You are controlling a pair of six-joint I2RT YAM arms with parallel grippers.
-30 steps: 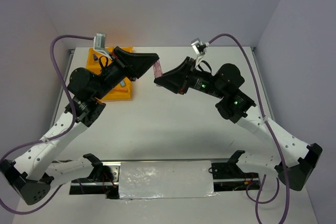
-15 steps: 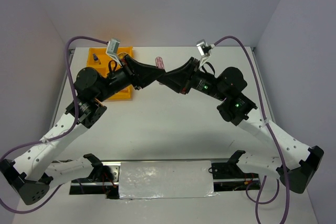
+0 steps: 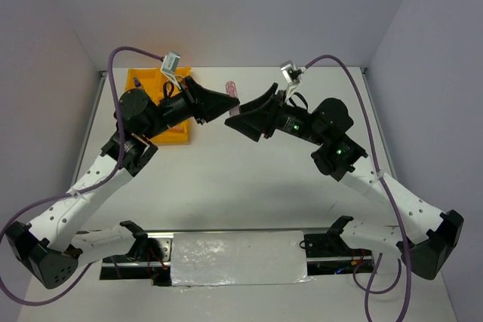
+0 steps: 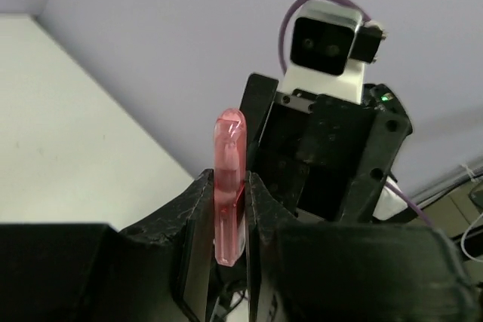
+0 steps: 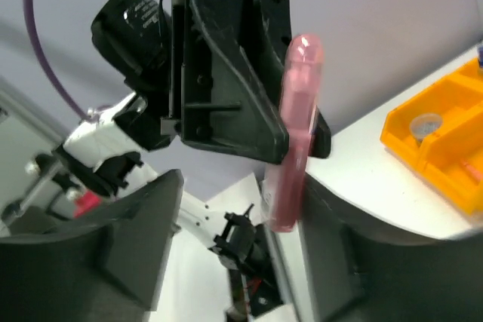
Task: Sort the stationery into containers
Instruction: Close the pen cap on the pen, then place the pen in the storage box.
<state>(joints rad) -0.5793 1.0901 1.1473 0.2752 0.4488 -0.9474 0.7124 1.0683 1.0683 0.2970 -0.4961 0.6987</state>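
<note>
My left gripper swings over to the tray section (image 3: pixel 178 131) beside the jar's next, points downward, lowers and releases, since a pinkish piece lies there.
A translucent pink tapered piece (image 4: pixel 229 179) stands upright between the fingers of my left gripper (image 4: pixel 229 190), which is shut on its lower half. From above, the pink piece (image 3: pixel 232 94) is in mid-air where the tips of the left gripper (image 3: pixel 229 103) and the right gripper (image 3: pixel 237 115) meet, right of the orange-yellow tray (image 3: pixel 143 79). My right gripper (image 5: pixel 249 246) is open, jaws wide apart. The pink piece (image 5: pixel 294 133) sits close beside its right finger (image 5: pixel 355 254). The tray (image 5: pixel 445 148) holds a round grey-clear jar (image 5: pixel 425 124).
Both arms reach toward the back middle of the white table (image 3: pixel 249 179). The tray lies at the back left, partly under the left arm (image 3: pixel 151 115). Grey walls stand behind and on both sides. A foil-covered bar (image 3: pixel 238 258) runs along the near edge.
The left gripper moved down a little, close by the right gripper. It now grips the pink piece, and the right gripper's jaws have opened off it.
</note>
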